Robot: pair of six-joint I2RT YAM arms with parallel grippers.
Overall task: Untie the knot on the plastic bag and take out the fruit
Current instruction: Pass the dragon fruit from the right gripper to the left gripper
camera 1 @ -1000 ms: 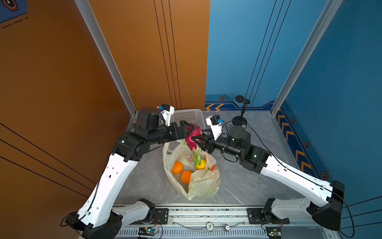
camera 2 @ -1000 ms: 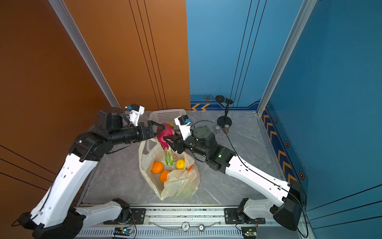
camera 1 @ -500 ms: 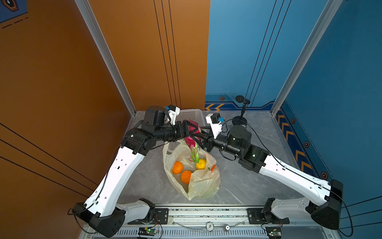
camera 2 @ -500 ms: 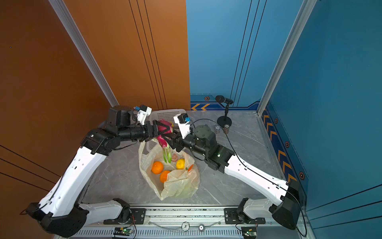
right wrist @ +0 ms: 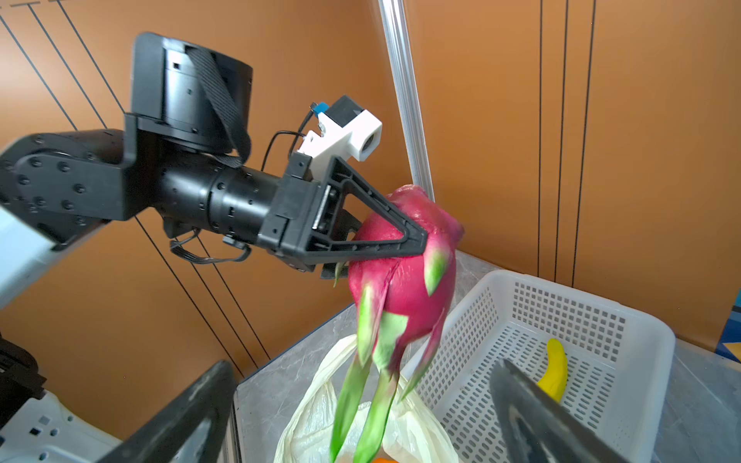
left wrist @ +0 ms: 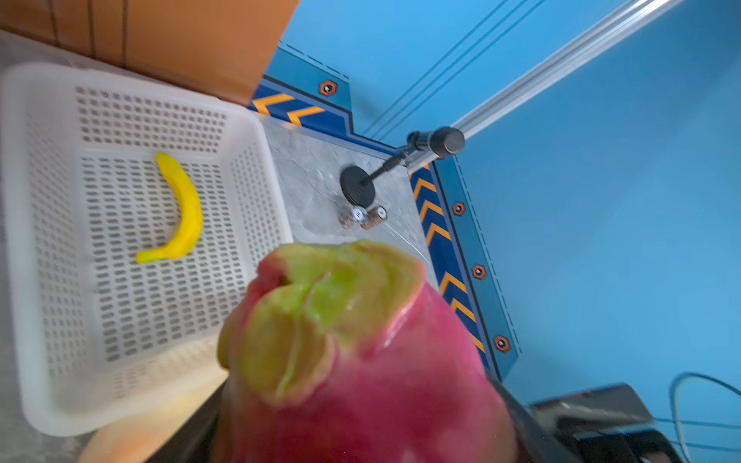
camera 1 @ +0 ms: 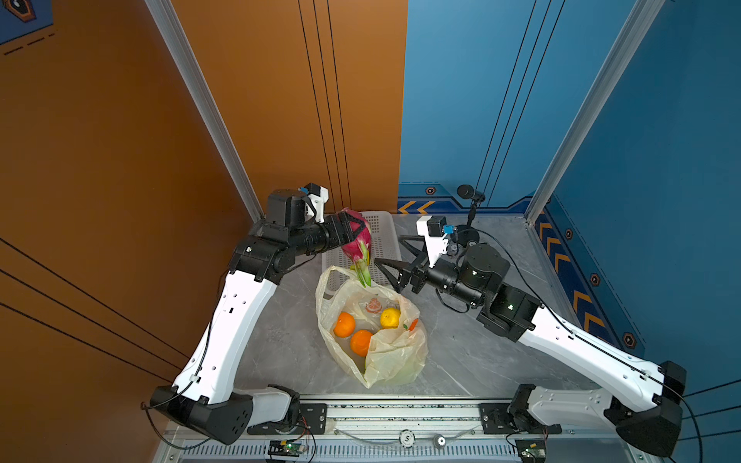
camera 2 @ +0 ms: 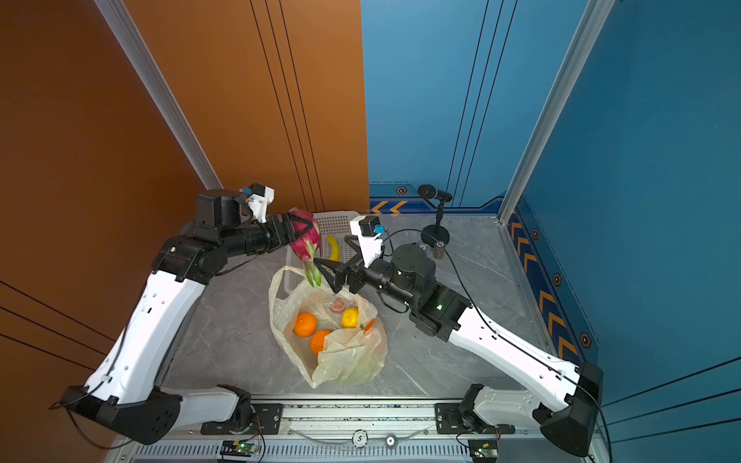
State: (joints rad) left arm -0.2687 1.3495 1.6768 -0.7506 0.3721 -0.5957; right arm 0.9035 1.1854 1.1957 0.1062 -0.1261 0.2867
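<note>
The robot's left gripper should move outward next and tilt down to set the dragon fruit on the basket's bottom (camera 2: 324, 241) (left wrist: 127, 204) beside the banana and let go of it, because that spot is bare.
The magenta dragon fruit (camera 1: 357, 244) with green tips hangs in the air over the near rim of the white basket, and my left gripper (camera 1: 363, 230) is shut on its body. In the right wrist view the fruit's (right wrist: 405, 272) long green tips dangle free between the spread fingers of my right gripper (right wrist: 363, 364), which is open and empty. The plastic bag (camera 1: 393, 352) lies open on the table below. Two oranges (camera 1: 345, 324) and a round yellow fruit (camera 1: 390, 317) show inside it. The knot is not in view.
The white perforated basket (left wrist: 256, 132) stands at the back against the orange wall with a yellow banana (left wrist: 182, 208) in it. A black microphone stand (camera 1: 469, 216) and small cylinders (camera 2: 439, 250) stand at the back right. Walls close in on the left, back and right.
My left gripper closed on the dragon fruit and carried it back toward the basket. My right gripper opened and let go of the fruit.
</note>
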